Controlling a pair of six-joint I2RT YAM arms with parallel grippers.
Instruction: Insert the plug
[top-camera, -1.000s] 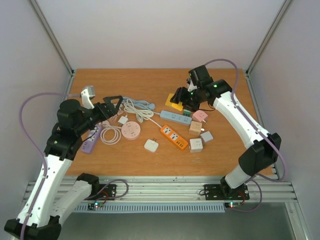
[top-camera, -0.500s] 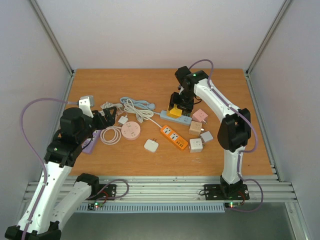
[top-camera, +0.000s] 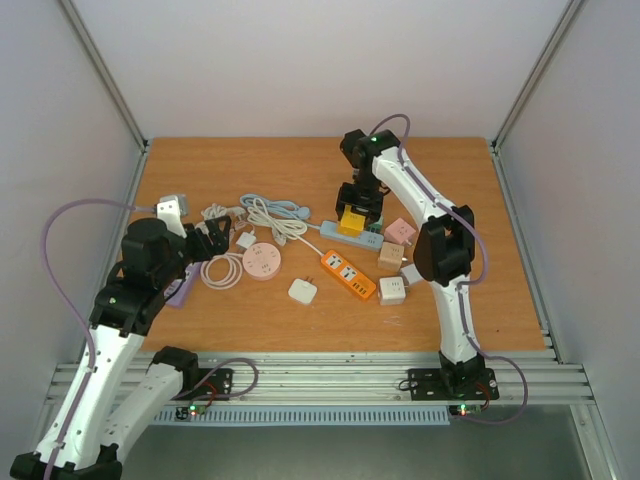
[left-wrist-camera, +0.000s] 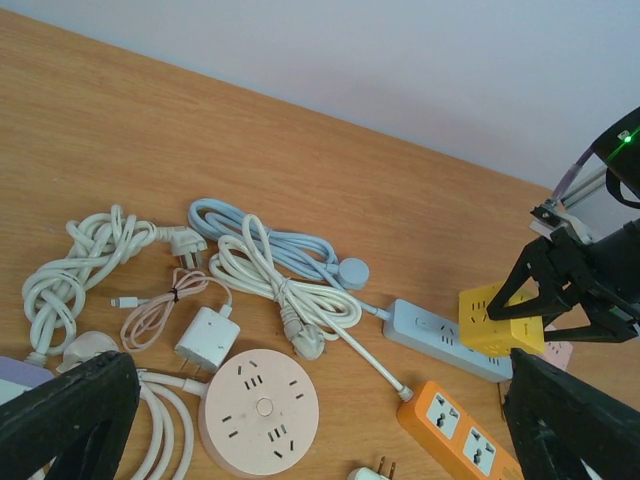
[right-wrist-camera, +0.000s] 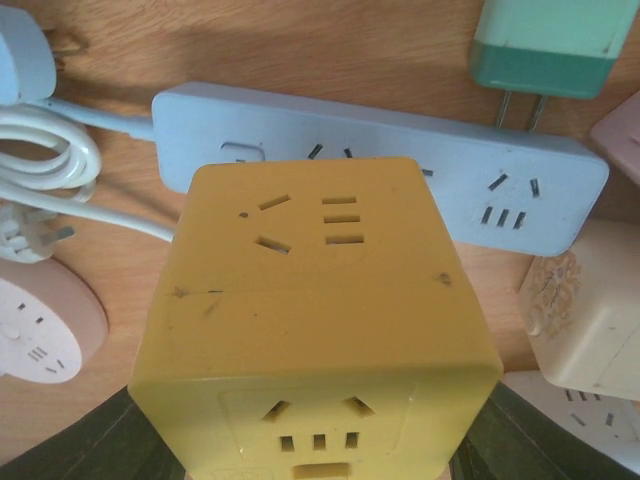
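Note:
My right gripper needs to turn the adapter square, lower it and release, since the blue power strip's socket nearest its cable (right-wrist-camera: 332, 152) lies below the gripper, slanted in the wrist view.
My right gripper (top-camera: 357, 203) is shut on a yellow cube socket adapter (top-camera: 352, 220). It holds the adapter right over the light blue power strip (top-camera: 352, 237). In the right wrist view the yellow adapter (right-wrist-camera: 320, 320) fills the frame between my fingers (right-wrist-camera: 545, 445), with the blue strip (right-wrist-camera: 400, 165) just behind it. Whether its plug pins touch the strip is hidden. My left gripper (top-camera: 213, 241) is open and empty above the white cables. In the left wrist view its gripper (left-wrist-camera: 320, 440) is spread wide over the pink round socket (left-wrist-camera: 260, 410). The yellow adapter (left-wrist-camera: 497, 320) shows at the right.
An orange power strip (top-camera: 348, 273), a white cube adapter (top-camera: 302, 291), and pink, beige, grey and white cube adapters (top-camera: 398, 258) lie near the blue strip. Coiled white and blue cables (top-camera: 272, 218) and a purple strip (top-camera: 180, 288) lie at the left. A green adapter (right-wrist-camera: 555, 40) lies beyond the strip.
My right arm has swung its elbow round and lowered the yellow adapter over the blue strip. My left gripper has drawn back to the left and lower.

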